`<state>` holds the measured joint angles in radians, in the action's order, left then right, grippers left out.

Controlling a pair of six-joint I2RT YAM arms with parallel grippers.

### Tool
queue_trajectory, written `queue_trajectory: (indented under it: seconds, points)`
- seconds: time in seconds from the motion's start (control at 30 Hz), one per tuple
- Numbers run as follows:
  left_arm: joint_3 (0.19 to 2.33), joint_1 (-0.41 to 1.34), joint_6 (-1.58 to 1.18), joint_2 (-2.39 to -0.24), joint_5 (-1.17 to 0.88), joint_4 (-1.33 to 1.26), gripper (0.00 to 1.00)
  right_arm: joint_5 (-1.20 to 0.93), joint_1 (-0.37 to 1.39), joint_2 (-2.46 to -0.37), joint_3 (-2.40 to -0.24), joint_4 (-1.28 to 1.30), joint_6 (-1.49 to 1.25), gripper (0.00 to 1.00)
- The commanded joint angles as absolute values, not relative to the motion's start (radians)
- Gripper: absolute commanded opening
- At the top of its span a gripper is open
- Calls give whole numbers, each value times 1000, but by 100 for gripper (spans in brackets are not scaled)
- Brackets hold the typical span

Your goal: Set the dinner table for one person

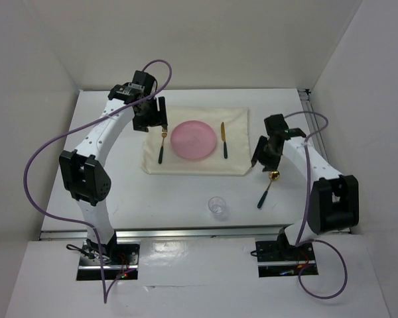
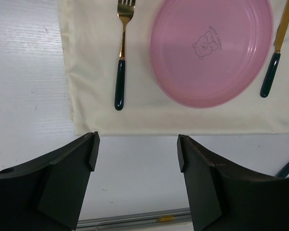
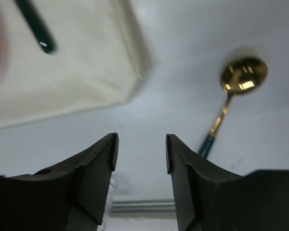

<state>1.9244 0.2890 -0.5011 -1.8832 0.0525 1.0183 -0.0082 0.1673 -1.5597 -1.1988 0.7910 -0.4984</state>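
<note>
My right gripper moves back and down around the spoon's green handle (image 1: 263,199) (image 3: 206,146) next, since the spoon still lies off the cloth.
The dinner table (image 1: 172,199) is a white top. On it lies a cream cloth (image 1: 196,165) with a pink plate (image 1: 194,140) in its middle. A gold fork (image 1: 162,146) with a dark green handle lies left of the plate, and a matching knife (image 1: 223,140) lies right of it. A gold spoon (image 1: 268,187) rests on the bare table beyond the cloth's right edge. My left gripper (image 2: 137,144) hovers open and empty over the cloth's far left corner, near the fork (image 2: 120,72). My right gripper (image 3: 141,144) is open and empty, just behind the spoon (image 3: 231,96).
A small clear glass (image 1: 217,207) stands on the table in front of the cloth. White walls enclose the table on the left, back and right. A metal rail runs along the near edge.
</note>
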Motion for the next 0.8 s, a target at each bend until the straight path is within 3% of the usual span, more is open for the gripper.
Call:
queue_trajectory:
  seconds: [0.0, 0.2, 0.77]
  points:
    - [1942, 290, -503, -1855, 38, 1005, 83, 15, 153, -1465, -1036, 859, -615, 57]
    - [1931, 290, -494, -1864, 29, 1005, 82, 5, 143, -1359, -878, 868, -750, 57]
    - [1922, 290, -483, -1873, 29, 996, 82, 25, 132, -1391, -720, 801, -879, 57]
